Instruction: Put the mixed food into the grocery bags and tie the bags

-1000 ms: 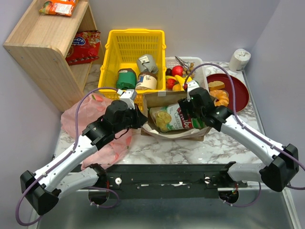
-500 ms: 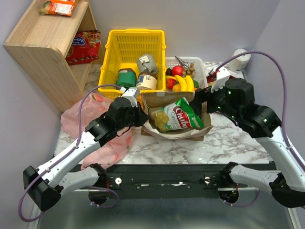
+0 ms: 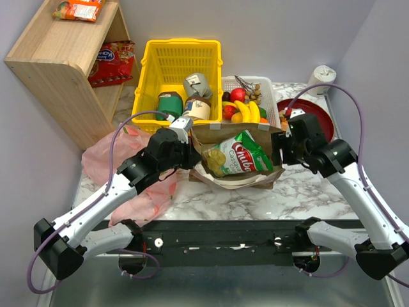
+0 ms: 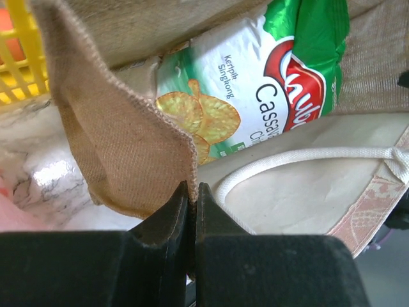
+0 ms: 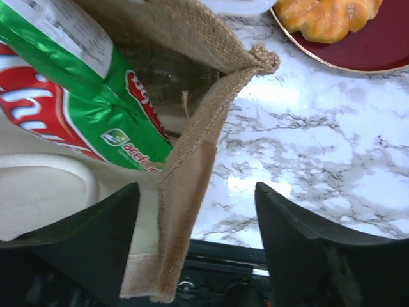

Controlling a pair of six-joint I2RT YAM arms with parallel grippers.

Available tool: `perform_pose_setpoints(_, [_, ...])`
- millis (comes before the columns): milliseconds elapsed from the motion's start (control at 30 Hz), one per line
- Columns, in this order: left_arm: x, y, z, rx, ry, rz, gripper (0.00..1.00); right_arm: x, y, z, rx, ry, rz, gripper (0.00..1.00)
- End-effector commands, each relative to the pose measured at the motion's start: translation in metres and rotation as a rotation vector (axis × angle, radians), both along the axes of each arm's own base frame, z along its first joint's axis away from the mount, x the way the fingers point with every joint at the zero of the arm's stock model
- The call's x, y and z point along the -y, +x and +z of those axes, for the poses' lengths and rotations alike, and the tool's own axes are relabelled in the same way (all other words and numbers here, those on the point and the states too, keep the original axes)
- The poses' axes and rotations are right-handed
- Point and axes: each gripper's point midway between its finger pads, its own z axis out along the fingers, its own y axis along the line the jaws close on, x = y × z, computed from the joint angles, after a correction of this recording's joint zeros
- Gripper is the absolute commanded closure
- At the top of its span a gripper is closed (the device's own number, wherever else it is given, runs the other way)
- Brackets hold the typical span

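My left gripper should carry the bag's rim toward the clear marble, which is to its right in the top view past the bag, and let go of the rim.
The brown grocery bag (image 3: 239, 182) lies open in the middle of the table, and the green crisp packet (image 3: 241, 155) with its red logo rests inside it. My left gripper (image 3: 190, 157) is shut on the bag's left edge (image 4: 128, 141), pinching the fabric between its fingertips (image 4: 192, 189). My right gripper (image 3: 279, 148) is open, its fingers standing either side of the bag's right edge (image 5: 192, 141) without gripping it. The packet shows in both wrist views (image 4: 268, 83) (image 5: 77, 83). Yellow bananas (image 3: 246, 111) lie in the white basket behind. The pink plastic bag (image 3: 121, 169) lies flat under my left arm.
A yellow basket (image 3: 153, 70) holding tins and jars stands behind the bag. A white fruit basket (image 3: 271, 96) and a red plate (image 3: 323, 125) with pastries sit at the back right. A wooden shelf (image 3: 64, 64) stands at the left, a paper roll (image 3: 321, 75) at the far right.
My right gripper let go of the crisp packet, swung off to the right, then came back to the bag's right edge. The packet now lies in the bag. My left grip held.
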Motion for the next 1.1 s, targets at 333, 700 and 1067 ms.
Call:
perform_pose_setpoints(333, [0.07, -0.046, 0.042, 0.084, -0.156, -0.404, 1.0, 0.08, 0.012, 0.058, 0.224, -0.289, -0.293, 0.99])
perform_pose_setpoints(700, [0.184, -0.099, 0.041, 0.082, -0.211, -0.63, 1.0, 0.181, -0.053, 0.102, 0.377, -0.604, -0.603, 0.99])
perform_pose_setpoints(1067, [0.281, -0.111, 0.056, 0.139, -0.283, -0.739, 1.0, 0.187, -0.05, 0.097, 0.443, -0.634, -0.612, 0.92])
